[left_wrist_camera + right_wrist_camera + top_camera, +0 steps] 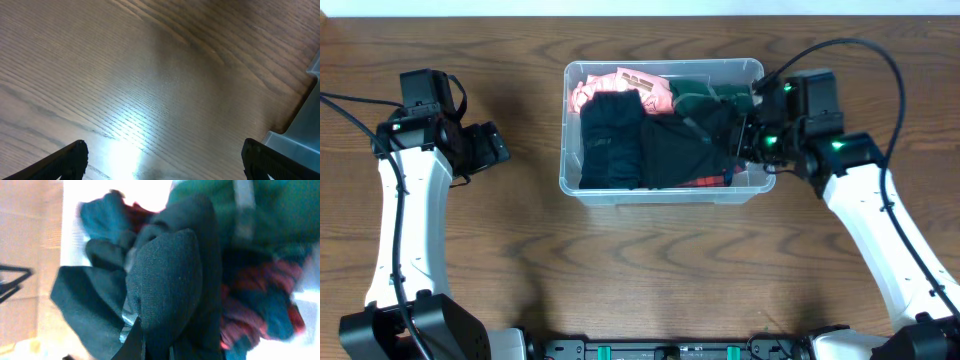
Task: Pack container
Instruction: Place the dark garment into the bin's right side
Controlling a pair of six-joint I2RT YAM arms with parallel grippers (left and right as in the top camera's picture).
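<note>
I will next lower the dark garment with my right gripper down toward the red plaid cloth (255,295) inside the container and let go of it there. Part of that cloth is still uncovered.
The clear container (568,150) stands at the table's middle back, filled with clothes: a black garment (612,140), a dark garment (675,150), a pink one (632,88) and a green one (705,95). My right gripper (742,140) reaches in over the container's right end and is shut on the dark garment (170,280), which bunches up above its fingers (160,350). A red plaid cloth (255,295) lies beside it. My left gripper (498,148) is open and empty over bare table, left of the container. Its fingers (165,160) are wide apart, with the container's corner (300,137) at the right.
The wooden table (650,270) surrounds the container. Black cables run from the right arm (860,60) and from the left arm (350,110). A dark bar (670,350) lies along the front edge.
</note>
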